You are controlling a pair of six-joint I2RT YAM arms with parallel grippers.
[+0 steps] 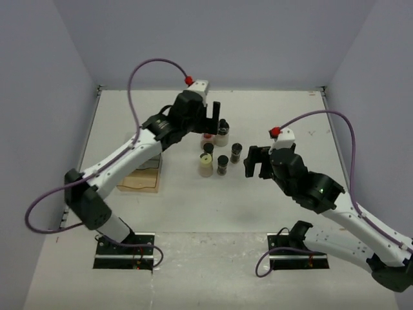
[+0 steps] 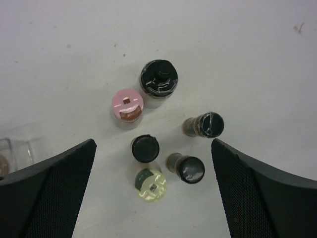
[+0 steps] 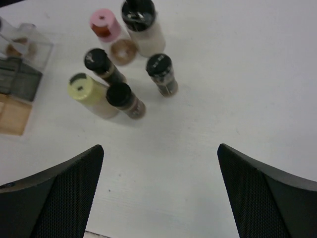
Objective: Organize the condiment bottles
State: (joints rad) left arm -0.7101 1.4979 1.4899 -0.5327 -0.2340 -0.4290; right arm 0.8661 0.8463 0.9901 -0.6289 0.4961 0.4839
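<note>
I will next move my left gripper to the right in the top view and lower it over the larger black-capped jar [image 1: 222, 132] [image 2: 159, 78], because there is empty table along the jar's outward side.
Several small spice jars stand clustered mid-table. They are a larger black-capped jar [image 1: 222, 132], a pink-lidded one [image 1: 207, 136], a cream-yellow one [image 1: 205, 165] and three black-capped ones [image 1: 236, 152]. My left gripper [image 1: 211, 123] hovers open above the cluster. In the left wrist view [image 2: 153, 148] its fingers frame the cream-yellow jar [image 2: 150, 184] and two black caps [image 2: 145, 148], with the pink lid [image 2: 128, 105] just beyond the fingertips. My right gripper [image 1: 255, 165] is open and empty just right of the jars. The right wrist view [image 3: 159, 148] has the cluster ahead of it, nearest a black-capped jar [image 3: 120, 95].
A flat wooden rack with a clear panel [image 1: 141, 175] lies left of the jars, partly under my left arm. It also shows at the left edge of the right wrist view [image 3: 15, 74]. Walls close the table on three sides.
</note>
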